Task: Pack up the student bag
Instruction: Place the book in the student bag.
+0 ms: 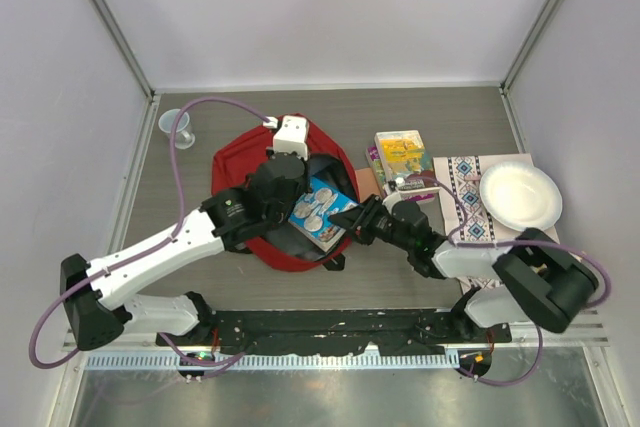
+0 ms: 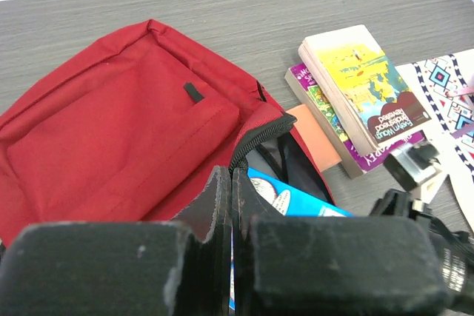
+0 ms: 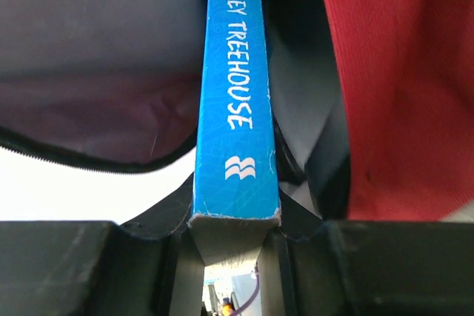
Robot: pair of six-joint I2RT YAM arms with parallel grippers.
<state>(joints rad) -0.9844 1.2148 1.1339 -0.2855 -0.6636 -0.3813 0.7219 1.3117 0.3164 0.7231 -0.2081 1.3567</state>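
Observation:
My right gripper pushes the jutting book outward and to the left in the top view next and releases it there, since the bag's dark inside lies that way.
The student bag [image 1: 258, 159] is a red backpack lying flat mid-table with its zipped mouth open toward the right. My left gripper [image 1: 283, 179] is over it, and in the left wrist view [image 2: 232, 183] its jaws are shut at the black zipper edge [image 2: 259, 135] of the mouth, apparently pinching it. My right gripper [image 1: 358, 219] is shut on a blue book [image 1: 322, 212], which lies half inside the mouth. In the right wrist view the book's spine [image 3: 235, 109] sits between the fingers [image 3: 235, 231], with red bag fabric [image 3: 400, 72] to the right and grey lining [image 3: 96, 49] to the left.
A stack of books [image 1: 400, 155] and an orange pad [image 1: 368, 183] lie right of the bag. Further right are a patterned cloth [image 1: 462, 197] and a white paper plate [image 1: 520, 197]. A clear plastic cup [image 1: 176, 128] stands at the far left.

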